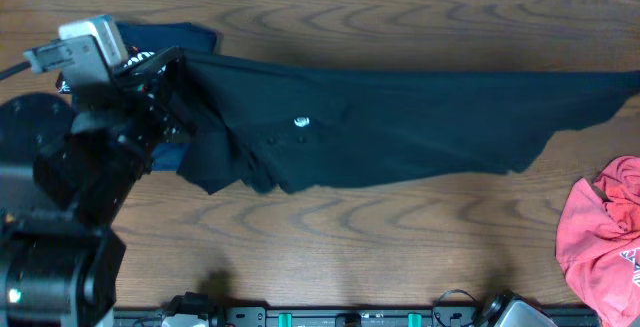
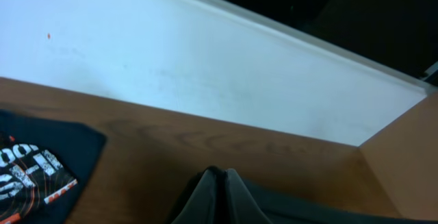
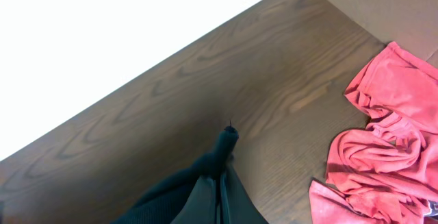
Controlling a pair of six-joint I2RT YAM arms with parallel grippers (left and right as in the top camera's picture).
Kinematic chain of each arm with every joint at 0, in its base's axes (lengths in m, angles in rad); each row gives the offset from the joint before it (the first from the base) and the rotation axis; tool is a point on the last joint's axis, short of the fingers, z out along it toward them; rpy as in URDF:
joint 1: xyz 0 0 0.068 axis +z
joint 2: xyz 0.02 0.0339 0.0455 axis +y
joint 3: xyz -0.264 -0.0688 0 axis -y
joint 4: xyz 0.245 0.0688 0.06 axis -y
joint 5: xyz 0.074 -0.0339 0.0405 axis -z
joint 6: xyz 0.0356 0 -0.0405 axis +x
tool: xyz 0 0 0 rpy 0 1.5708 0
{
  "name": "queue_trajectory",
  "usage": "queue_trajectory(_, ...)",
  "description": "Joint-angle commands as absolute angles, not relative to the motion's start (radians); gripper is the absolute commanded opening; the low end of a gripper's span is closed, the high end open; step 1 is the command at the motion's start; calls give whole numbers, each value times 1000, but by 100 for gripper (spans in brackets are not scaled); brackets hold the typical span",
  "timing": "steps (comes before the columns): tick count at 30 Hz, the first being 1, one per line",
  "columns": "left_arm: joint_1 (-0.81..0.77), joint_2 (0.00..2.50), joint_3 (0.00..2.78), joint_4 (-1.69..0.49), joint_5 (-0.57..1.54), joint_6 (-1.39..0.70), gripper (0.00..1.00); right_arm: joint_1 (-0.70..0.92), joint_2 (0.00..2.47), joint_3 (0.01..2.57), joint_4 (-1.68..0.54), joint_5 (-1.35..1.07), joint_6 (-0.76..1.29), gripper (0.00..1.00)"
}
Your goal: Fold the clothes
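Observation:
The cloth is stretched straight, so the garment's end will come free of my left gripper up here, and only then should that gripper go lower and to the right in the overhead view, toward the fallen cloth.
A long black garment is stretched across the table from left to right, with a small white tag near its middle. My left gripper is shut on its left end; in the left wrist view the jaws are pressed together with black cloth trailing to the right. My right gripper is shut on the garment's other end, well above the table. The right gripper is outside the overhead view, where the cloth runs to the right edge.
A crumpled red garment lies at the front right, close to the right gripper. A folded navy cloth with a printed black plastic bag on top lies at the back left beside the left gripper. A white wall borders the table's far edge.

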State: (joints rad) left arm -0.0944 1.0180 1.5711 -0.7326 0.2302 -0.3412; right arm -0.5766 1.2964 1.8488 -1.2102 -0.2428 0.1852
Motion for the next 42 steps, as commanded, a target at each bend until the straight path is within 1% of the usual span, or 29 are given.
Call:
queue_trajectory(1, -81, 1084, 1586, -716, 207, -326, 6, -585, 1336, 1858, -1206, -215, 171, 1)
queue_trajectory(2, -81, 1111, 1586, -711, 207, -326, 6, -580, 1352, 1858, -1205, -215, 171, 1)
queue_trajectory(4, -81, 1163, 1586, -703, 210, -311, 12, -568, 1388, 1858, -1204, -215, 171, 1)
queue_trajectory(6, -81, 1235, 1586, -672, 212, -287, 13, -548, 1434, 1858, -1197, -215, 171, 1)
queue_trajectory(8, -82, 1315, 1586, -619, 237, -287, 10, -522, 1486, 1858, -1176, -214, 171, 1)
queue_trajectory(9, -82, 1362, 1586, -582, 260, -287, 7, -506, 1518, 1858, -1153, -213, 171, 1)
queue_trajectory(13, -82, 1520, 1586, -465, 281, -285, 6, -458, 1645, 1858, -1059, -215, 194, 1)
queue_trajectory(17, -86, 1610, 1586, -552, 370, -284, 6, -425, 1724, 1858, -1108, -208, 194, 1)
queue_trajectory(21, -122, 1646, 1586, -654, 375, -284, 6, -420, 1742, 1858, -1127, -181, 193, 1)
queue_trajectory(26, -219, 1667, 1576, -666, 375, -280, 6, -420, 1737, 1858, -1162, -180, 194, 1)
queue_trajectory(27, -244, 1676, 1576, -660, 375, -280, 8, -420, 1737, 1858, -1171, -180, 194, 1)
queue_trajectory(29, -290, 1703, 1576, -646, 375, -281, 24, -420, 1737, 1858, -1189, -180, 194, 1)
queue_trajectory(31, -338, 1745, 1576, -632, 375, -282, 35, -421, 1737, 1858, -1203, -180, 193, 1)
queue_trajectory(33, -387, 1795, 1576, -605, 393, -282, 38, -420, 1737, 1858, -1209, -179, 192, 1)
queue_trajectory(36, -461, 1877, 1576, -537, 463, -282, 39, -420, 1737, 1858, -1213, -179, 192, 1)
queue_trajectory(41, -562, 1998, 1576, -431, 469, -292, 41, -420, 1737, 1858, -1225, -179, 185, 1)
queue_trajectory(42, -581, 2022, 1576, -404, 468, -292, 43, -420, 1737, 1858, -1227, -179, 185, 1)
